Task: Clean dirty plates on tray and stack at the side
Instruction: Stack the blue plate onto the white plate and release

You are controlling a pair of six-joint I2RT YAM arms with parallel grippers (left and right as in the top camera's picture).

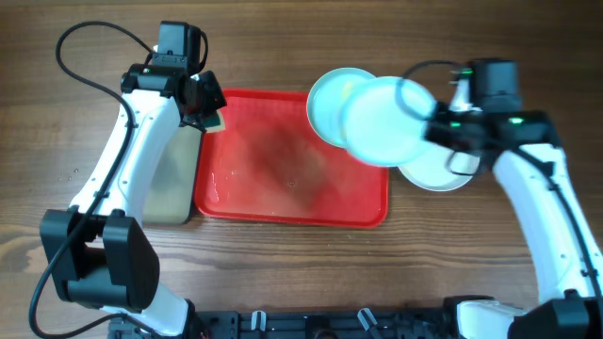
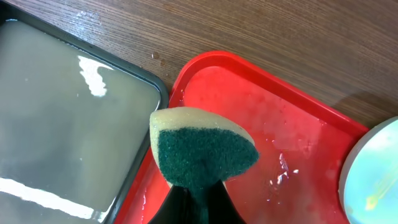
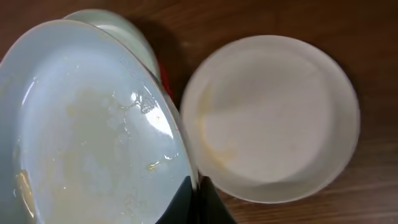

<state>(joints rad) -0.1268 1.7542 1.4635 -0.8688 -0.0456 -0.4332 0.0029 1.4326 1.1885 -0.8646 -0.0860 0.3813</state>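
Observation:
The pale blue plate goes to the right in the overhead view over the white plate next, since that one lies empty. My right gripper then lowers and releases.
My right gripper is shut on the rim of a pale blue plate with yellowish smears and holds it lifted over the right end of the red tray. In the right wrist view this plate fills the left. A second pale blue plate lies under it on the tray's far right corner. The white plate lies on the wood tabletop right of the tray, also in the right wrist view. My left gripper is shut on a green and yellow sponge above the tray's far left corner.
A black-rimmed tray with a beige wet floor lies left of the red tray, also in the left wrist view. The red tray's floor is wet. Bare wood tabletop runs along the front.

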